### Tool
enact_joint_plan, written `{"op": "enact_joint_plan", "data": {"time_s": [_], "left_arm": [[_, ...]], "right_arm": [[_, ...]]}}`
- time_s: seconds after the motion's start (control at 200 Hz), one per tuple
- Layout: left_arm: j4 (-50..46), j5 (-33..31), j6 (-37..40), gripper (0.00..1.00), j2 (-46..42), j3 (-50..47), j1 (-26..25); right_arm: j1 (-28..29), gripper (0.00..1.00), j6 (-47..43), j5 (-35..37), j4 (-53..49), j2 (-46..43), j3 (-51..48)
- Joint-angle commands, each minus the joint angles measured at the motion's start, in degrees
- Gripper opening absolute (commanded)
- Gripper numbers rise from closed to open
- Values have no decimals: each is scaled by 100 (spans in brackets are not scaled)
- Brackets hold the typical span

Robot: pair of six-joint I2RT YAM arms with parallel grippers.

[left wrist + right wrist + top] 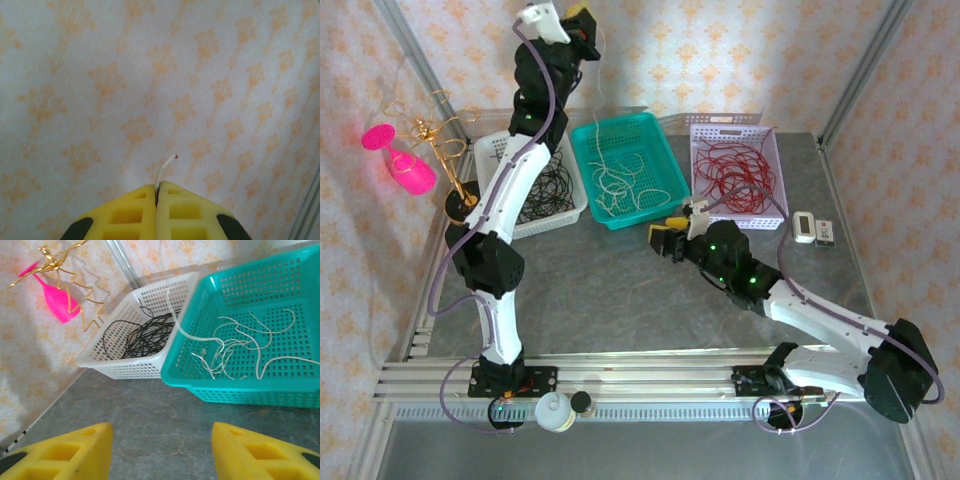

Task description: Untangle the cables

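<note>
I will move my left gripper down toward the teal basket's far part (628, 140) next, tilting its fingers downward, to let go of the white cable, because more white cables are inside.
My left gripper (582, 14) is raised high over the back of the table, shut on a white cable (597, 100) that hangs down into the teal basket (582, 160). In the left wrist view the jaws (157, 192) are pressed together and the cable's end (165, 170) sticks out above them. More white cables (240, 345) lie in the teal basket (185, 375). Black cables (545, 185) fill the white basket (488, 150), and red cables (735, 175) fill the lilac basket (730, 128). My right gripper (670, 238) hovers open and holds nothing, low over the table in front of the teal basket; its jaws (161, 432) stand wide apart.
A gold wire stand (440, 150) and a pink glass (405, 165) stand at the back left beside the white basket (125, 370). Two small white devices (815, 230) lie right of the lilac basket. The arms' mounting rail (620, 380) runs along the near edge.
</note>
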Motion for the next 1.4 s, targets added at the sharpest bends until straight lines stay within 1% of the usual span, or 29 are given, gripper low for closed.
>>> {"op": "enact_joint_plan", "data": {"time_s": [0.0, 0.07, 0.195, 0.295, 0.335, 0.395, 0.42, 0.46, 0.501, 0.541, 0.581, 0.601, 0.651, 0.716, 0.781, 0.801, 0.836, 0.891, 0.936, 0.966, 1.036, 1.111, 1.181, 1.236, 1.306, 1.392], "left_arm": [[75, -91, -73, 0, -79, -896, -182], [46, -294, -58, 0, -88, -1462, -314], [156, -457, -312, 0, 115, -2278, -436], [1, -557, -481, 0, 424, -2488, -479], [-129, -591, -510, 0, 567, -2453, -489], [-473, -659, -554, 0, 817, -2266, -498], [-688, -703, -575, 5, 912, -2145, -492], [-1003, -775, -610, 21, 1023, -2003, -507], [-1203, -888, -645, 40, 1056, -1976, -507], [-1342, -1036, -662, 52, 1017, -2046, -518], [-1385, -1186, -648, 60, 921, -2189, -544], [-1409, -1303, -640, 64, 865, -2265, -556], [-1558, -1649, -609, 74, 740, -2377, -607], [-1774, -1826, -540, 81, 603, -2431, -638], [-1894, -1965, -447, 96, 396, -2526, -670], [-1927, -2031, -404, 99, 313, -2571, -693], [-1960, -2119, -310, 99, 158, -2641, -727], [-1907, -2191, -147, 99, -178, -2886, -783], [-1810, -2184, -20, 97, -563, -3179, -840], [-1727, -2132, 59, 95, -823, -3404, -886], [-1476, -1988, 213, 94, -1496, -4146, -973], [-1163, -1921, 308, 93, -2201, -5099, -999], [-976, -2258, 402, 93, -2832, -5978, -1000], [-814, -2589, 473, 93, -3335, -6644, -986], [-645, -2987, 512, 93, -3904, -7382, -985], [-498, -3355, 465, 94, -4447, -8083, -939]], "right_arm": [[-333, 55, 255, 521, -320, -219, -167], [-645, 55, 179, 1046, -512, -306, -313], [-1296, 55, 29, 1945, -763, -592, -565], [-1823, 56, 79, 2404, -630, -816, -907], [-2025, 56, 150, 2570, -510, -872, -1084], [-2347, 55, 231, 2636, -326, -875, -1333], [-2460, 55, 238, 2677, -234, -866, -1442], [-2616, 56, 213, 2791, -86, -831, -1604], [-2770, 57, 178, 2951, 109, -799, -1763], [-2889, 58, 43, 3046, 380, -782, -1958], [-3022, 60, 36, 3159, 622, -775, -2072], [-3121, 60, 52, 3115, 578, -784, -2057], [-3252, 61, -171, 3025, 1038, -790, -2219], [-3359, 62, -561, 2979, 1589, -788, -2425], [-3433, 69, -987, 3146, 2307, -700, -2780], [-3488, 71, -1055, 3166, 2465, -648, -2873], [-3637, 72, -1032, 3040, 2639, -546, -2970], [-3902, 72, -868, 2640, 2903, -402, -3108], [-4043, 72, -871, 2331, 3434, -222, -3273], [-4095, 73, -913, 2213, 3469, -148, -3222], [-4154, 73, -1130, 1999, 3932, 144, -3208], [-4233, 73, -1291, 1471, 4426, 460, -3193], [-4301, 74, -1408, 961, 4951, 851, -3162], [-4334, 74, -1448, 743, 5301, 1151, -3085], [-4494, 72, -1300, 257, 5668, 1694, -2992], [-4522, 71, -1298, 36, 7051, 2575, -3198]]}}
